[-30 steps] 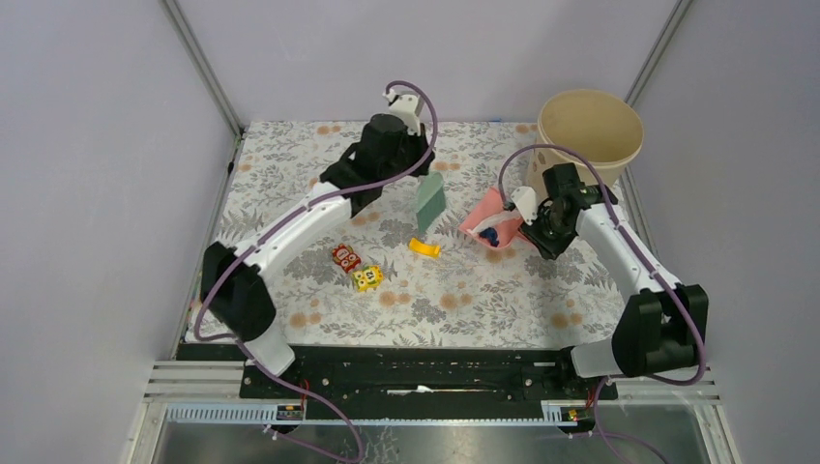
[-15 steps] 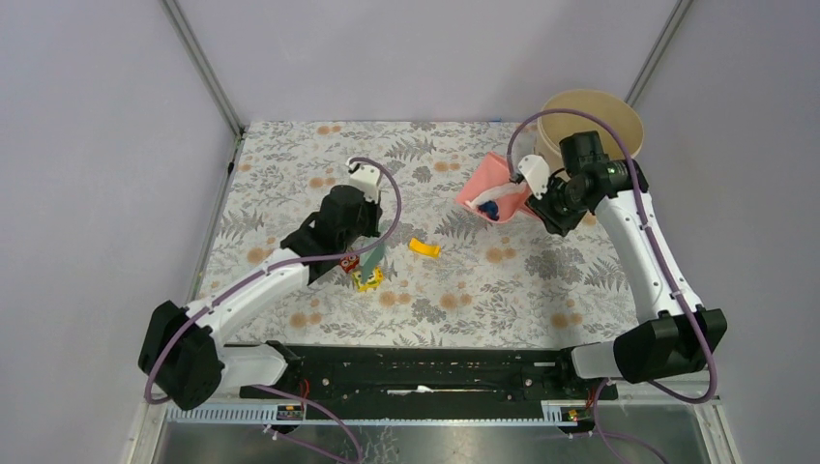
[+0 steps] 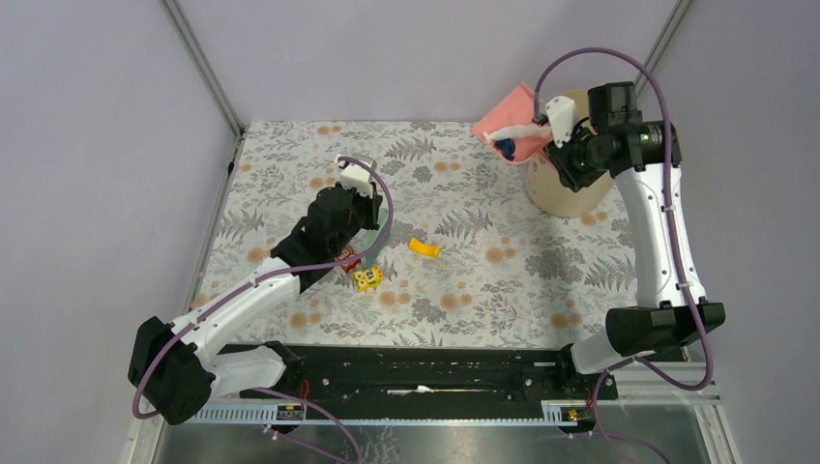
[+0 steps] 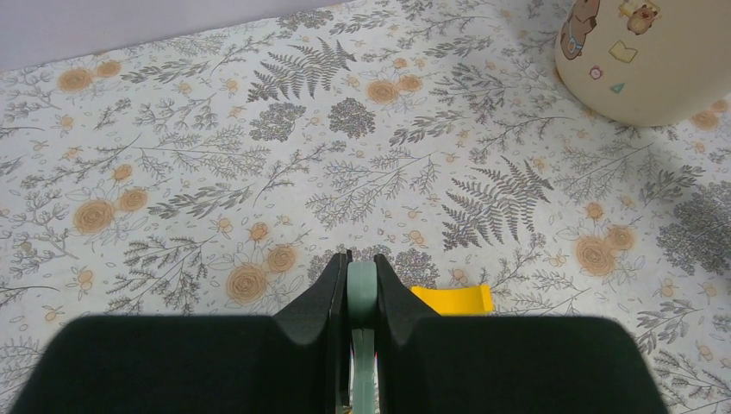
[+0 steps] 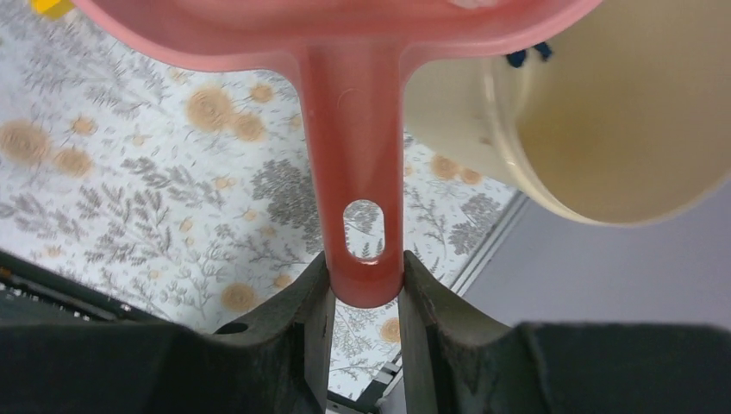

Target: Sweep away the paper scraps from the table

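Observation:
The yellow block lies below my left gripper and back from it. My left gripper needs to draw back, turning and lowering, to free the brush [image 3: 380,238] on the bare tabletop [image 3: 424,298] beside the block.
My right gripper [image 3: 561,133] is shut on the handle of the pink dustpan [image 3: 508,118] and holds it high, tilted, beside the rim of the beige bucket [image 3: 566,191]. A navy-blue paper scrap [image 3: 505,147] and a white strip [image 3: 523,130] lie in the pan. In the right wrist view my right gripper [image 5: 366,280] clamps the pan handle [image 5: 358,164], and blue scraps [image 5: 527,55] show at the bucket's rim [image 5: 621,121]. My left gripper [image 3: 372,220] is shut on a green brush [image 3: 380,238] held well above the fern-print table [image 3: 483,290]. The left wrist view shows the left gripper [image 4: 361,264] on the brush handle [image 4: 362,289].
A yellow curved piece [image 3: 424,247] lies mid-table and also shows in the left wrist view [image 4: 452,299]. Small yellow and red toy blocks [image 3: 366,278] sit just under my left gripper. The bucket [image 4: 642,52] stands at the table's far right corner.
My right arm has lifted the dustpan off the table and up to the bucket's rim. My left arm has pulled the green brush back toward the toy blocks.

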Robot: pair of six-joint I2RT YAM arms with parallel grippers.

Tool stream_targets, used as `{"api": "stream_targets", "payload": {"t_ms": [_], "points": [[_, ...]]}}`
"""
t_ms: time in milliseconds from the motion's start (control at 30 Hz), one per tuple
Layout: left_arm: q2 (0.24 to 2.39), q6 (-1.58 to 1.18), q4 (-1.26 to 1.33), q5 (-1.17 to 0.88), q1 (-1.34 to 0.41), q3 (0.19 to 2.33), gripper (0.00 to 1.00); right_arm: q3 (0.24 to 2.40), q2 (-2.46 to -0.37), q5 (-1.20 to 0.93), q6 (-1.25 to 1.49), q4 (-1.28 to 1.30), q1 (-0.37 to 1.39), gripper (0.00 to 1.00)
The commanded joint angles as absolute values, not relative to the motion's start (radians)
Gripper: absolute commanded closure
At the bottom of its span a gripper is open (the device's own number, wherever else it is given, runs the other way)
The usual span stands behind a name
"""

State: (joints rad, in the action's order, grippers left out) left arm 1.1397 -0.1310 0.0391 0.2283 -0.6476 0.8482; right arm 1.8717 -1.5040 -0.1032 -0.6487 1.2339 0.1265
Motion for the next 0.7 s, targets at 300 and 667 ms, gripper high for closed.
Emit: {"api": "stream_targets", "payload": {"t_ms": [300,667], "points": [[1.091,-0.177,0.104,0.18,-0.652,0.87,1.0,2.131,-1.621,0.152,-0.596,1.227,-0.084,1.0],[1.071,-0.184,0.1,0.151,-0.653,0.876,1.0,2.177,-1.727,0.555,-0.985,1.036,-0.121,1.0]]}}
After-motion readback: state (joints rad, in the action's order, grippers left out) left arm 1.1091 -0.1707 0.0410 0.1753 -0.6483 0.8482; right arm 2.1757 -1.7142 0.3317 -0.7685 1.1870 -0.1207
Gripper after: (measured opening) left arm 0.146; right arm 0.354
